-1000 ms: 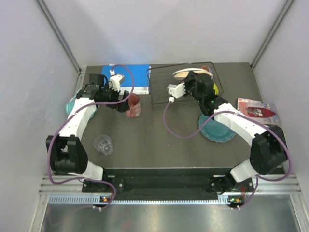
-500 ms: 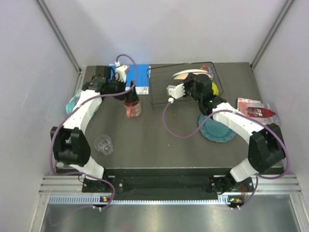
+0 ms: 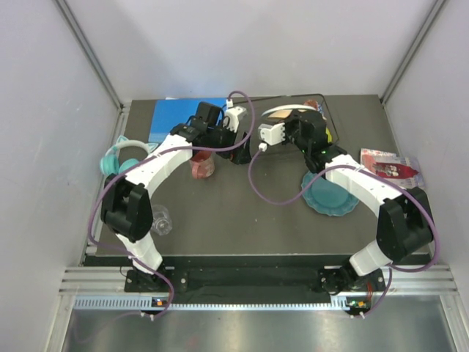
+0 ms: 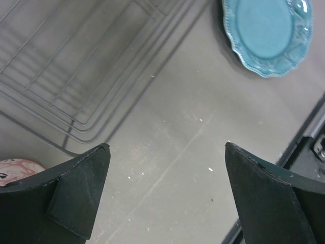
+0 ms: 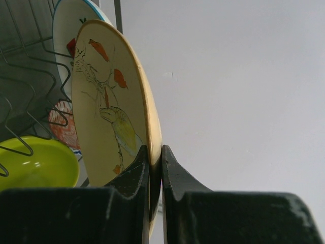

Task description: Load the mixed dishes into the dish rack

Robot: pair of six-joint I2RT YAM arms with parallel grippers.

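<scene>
My right gripper lowers the upright peach plate alongside its standing neighbor next, among the rack wires point(image 3: 272, 119) point(image 5: 50, 76) beside the white plate, and releases.
My right gripper point(image 3: 287, 117) is shut on the rim of the peach plate point(image 5: 111, 101) and holds it upright over the black wire dish rack point(image 3: 249, 139). In the right wrist view a white plate with red marks point(image 5: 68, 30), a red patterned bowl point(image 5: 63, 127) and the lime bowl point(image 5: 35, 165) sit in the rack behind it. My left gripper point(image 3: 239, 152) is open and empty, low over the table by the rack's front left corner. The red tumbler point(image 3: 203, 165) stands just left of it. The teal scalloped plate point(image 3: 330, 194) lies on the table under my right arm. The clear glass point(image 3: 160, 218) is partly hidden by my left arm.
The blue book point(image 3: 176, 117) lies at the back left. The teal headphones point(image 3: 121, 158) lie at the left edge. A red packet point(image 3: 390, 167) lies at the right edge. The left wrist view shows rack wires point(image 4: 76, 66) and the teal plate point(image 4: 266, 33).
My left arm has swung right, from over the blue book past the red tumbler to the rack's front left corner, uncovering the headphones. My right gripper still holds the peach plate, hardly moved.
</scene>
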